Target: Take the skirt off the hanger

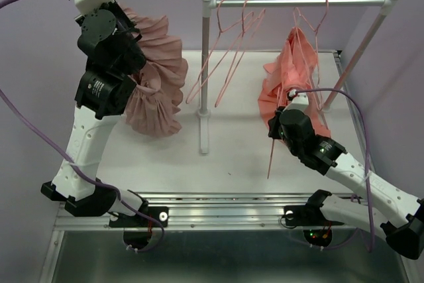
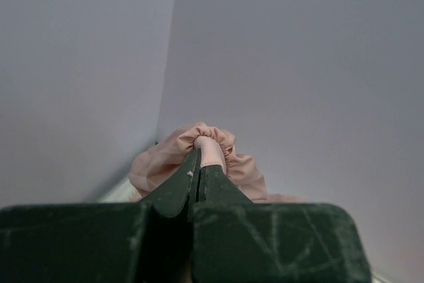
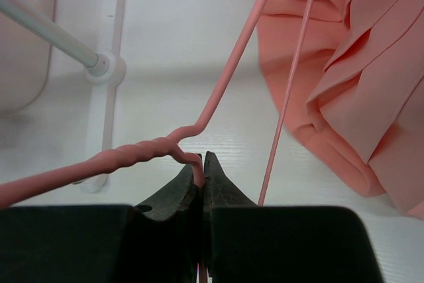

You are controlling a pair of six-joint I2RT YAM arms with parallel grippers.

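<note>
The left gripper moves down into the pale basket beside the bar's post next to release the dusty pink skirt (image 1: pixel 158 84), which hangs clear of the hanger.
My left gripper (image 2: pixel 199 158) is shut on the gathered waistband of a dusty pink pleated skirt (image 2: pixel 218 147). It holds the skirt (image 1: pixel 158 84) up at the table's far left, apart from the rail; my left arm hides the fingers in the top view. My right gripper (image 3: pixel 202 162) is shut on a pink wire hanger (image 3: pixel 136 156) just below its twisted neck. In the top view this gripper (image 1: pixel 286 103) sits low in front of the rail's right part, with a hanger wire (image 1: pixel 271 154) slanting down to the table. No cloth shows on the held hanger.
A white clothes rail (image 1: pixel 298 2) stands across the back on a post (image 1: pixel 205 64) with a foot. Empty pink hangers (image 1: pixel 232 38) hang near its left end. A salmon pleated skirt (image 1: pixel 291 71) hangs under its right part, close beside my right gripper (image 3: pixel 358 77).
</note>
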